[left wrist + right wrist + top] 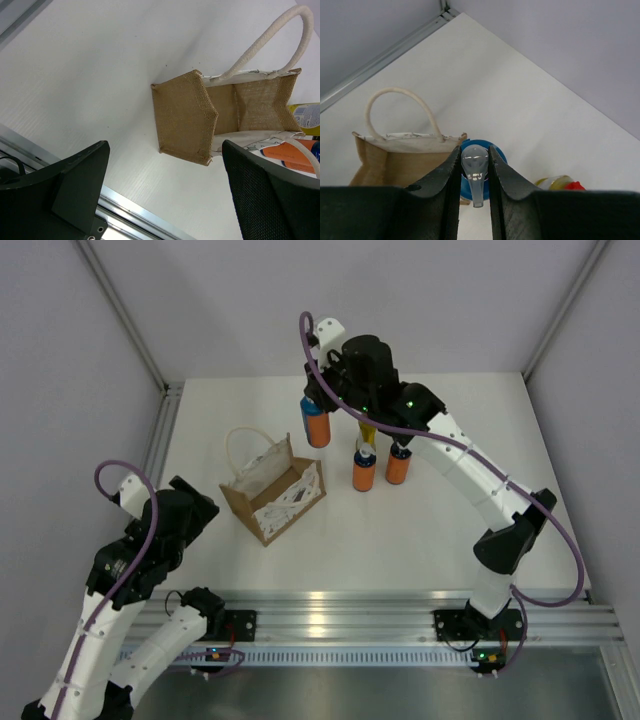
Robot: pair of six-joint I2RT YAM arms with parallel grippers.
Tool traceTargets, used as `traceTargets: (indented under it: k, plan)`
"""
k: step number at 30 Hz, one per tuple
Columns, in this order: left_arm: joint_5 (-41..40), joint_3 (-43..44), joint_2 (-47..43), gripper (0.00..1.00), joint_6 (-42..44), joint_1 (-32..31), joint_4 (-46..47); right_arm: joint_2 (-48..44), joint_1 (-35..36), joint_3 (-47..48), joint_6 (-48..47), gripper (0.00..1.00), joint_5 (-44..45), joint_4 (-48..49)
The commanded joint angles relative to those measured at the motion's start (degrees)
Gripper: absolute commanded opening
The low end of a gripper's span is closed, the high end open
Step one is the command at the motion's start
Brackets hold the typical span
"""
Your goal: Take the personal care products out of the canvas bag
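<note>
I next need to lower my right gripper to the free tabletop between the bag and the orange bottles, stand the bottle there and release the pump.
The canvas bag (272,492) stands left of centre, its white handle (245,445) at the back. My right gripper (322,398) is shut on the clear pump top (475,167) of an orange bottle (317,427), held above the table behind the bag. Two more orange bottles (364,473) (399,467) stand to the right. The yellow bottle (367,434) is half hidden by the right arm; its red cap (575,186) shows in the right wrist view. My left gripper (165,192) is open and empty, short of the bag's brown end (185,117). The pale bottle is out of sight.
A metal rail (380,605) runs along the table's near edge. Grey walls and corner posts (125,315) close in the left, back and right sides. The right arm (480,480) arches over the table's right half.
</note>
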Motion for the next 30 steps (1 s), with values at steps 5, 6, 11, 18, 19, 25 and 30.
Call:
traceTargets:
  k: [5, 6, 11, 18, 19, 25, 30]
  plan:
    - [0.3, -0.8, -0.2, 0.98, -0.6, 0.0, 0.0, -2.6, -6.0, 0.8, 2.0, 0.00, -3.0, 8.3]
    - [0.3, -0.8, -0.2, 0.98, -0.7, 0.1, 0.0, -2.5, -7.0, -1.1, 2.0, 0.00, -2.9, 9.1]
    - [0.7, -1.3, -0.4, 0.98, -0.8, 0.1, 0.0, -1.5, -9.5, -5.7, 4.5, 0.00, -5.8, 13.2]
    - [1.5, -1.7, -0.4, 0.98, -0.5, 0.0, 0.0, 0.5, -11.4, -11.7, 5.2, 0.00, -8.1, 19.1]
    - [1.5, -1.8, -0.4, 0.98, -0.5, 0.0, 0.0, 1.0, -11.4, -12.3, 5.0, 0.00, -8.3, 19.7]
    - [1.8, -1.8, 0.0, 0.98, -0.4, 0.0, 0.0, 3.1, -11.4, -17.3, 4.2, 0.00, -8.3, 23.6]
    - [1.8, -2.0, 0.0, 0.98, -0.1, 0.0, 0.1, 4.6, -11.4, -20.5, 5.3, 0.00, -9.5, 26.0]
